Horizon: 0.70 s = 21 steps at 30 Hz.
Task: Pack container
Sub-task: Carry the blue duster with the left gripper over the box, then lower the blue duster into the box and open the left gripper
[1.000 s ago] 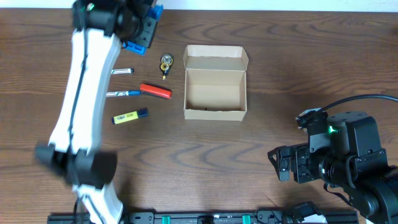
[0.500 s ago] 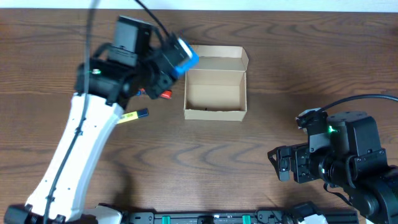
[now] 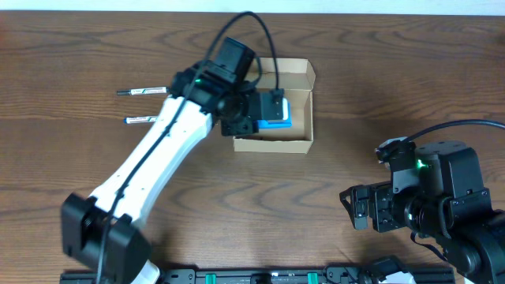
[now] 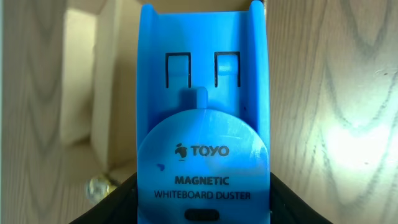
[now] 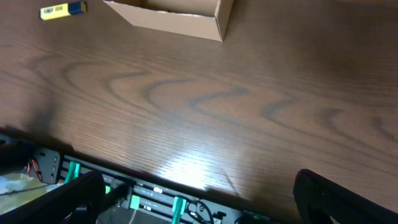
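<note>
The blue duster is still above the sides of the box, so the robot's left gripper should go down next into the open box (image 3: 272, 143) and release the duster on the box's cardboard bottom.
The tan cardboard box (image 3: 272, 143) stands open at the back middle, its flap lid (image 3: 272, 72) folded back. My left gripper (image 3: 267, 110) is shut on a blue magnetic whiteboard duster (image 3: 277, 113) and holds it over the inside of the box. In the left wrist view the duster (image 4: 202, 118) fills the frame, with a cardboard wall (image 4: 81, 74) to its left. My right gripper (image 3: 359, 207) is open and empty near the front right. In the right wrist view a box corner (image 5: 186, 17) shows at the top.
Two markers (image 3: 142, 91) (image 3: 147, 119) lie left of the box, partly under my left arm. A yellow highlighter (image 5: 62, 10) lies left of the box. A small round shiny object (image 4: 96, 186) sits beside the duster. The table's front rail (image 5: 143, 199) is near my right gripper.
My left arm has swung right from the table's far left corner, carrying the blue duster, and now holds it over the box. The right arm has not moved.
</note>
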### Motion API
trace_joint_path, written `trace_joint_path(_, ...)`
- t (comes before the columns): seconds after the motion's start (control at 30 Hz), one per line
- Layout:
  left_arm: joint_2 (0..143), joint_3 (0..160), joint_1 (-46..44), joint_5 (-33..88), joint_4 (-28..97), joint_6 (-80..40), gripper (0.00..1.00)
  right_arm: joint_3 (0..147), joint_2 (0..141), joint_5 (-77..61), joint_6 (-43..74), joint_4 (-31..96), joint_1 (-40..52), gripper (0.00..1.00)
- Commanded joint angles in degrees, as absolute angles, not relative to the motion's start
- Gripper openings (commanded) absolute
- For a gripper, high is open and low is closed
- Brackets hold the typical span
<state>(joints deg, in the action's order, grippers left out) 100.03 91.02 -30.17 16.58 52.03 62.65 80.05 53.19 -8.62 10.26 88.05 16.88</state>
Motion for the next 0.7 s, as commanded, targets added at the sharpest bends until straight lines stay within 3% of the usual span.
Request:
trace_joint_path(0.0, 102.24, 90.94, -30.83, 17.67, 50.06, 66.78, 0.06, 80.03, 53.21, -9.06, 10.85, 88.09, 16.43, 0.99)
trace_joint_path(0.67, 111.77, 90.94, -30.65, 22.72, 42.39, 70.13, 0.06, 80.03, 53.21, -9.06, 10.85, 88.09, 16.43, 0.99)
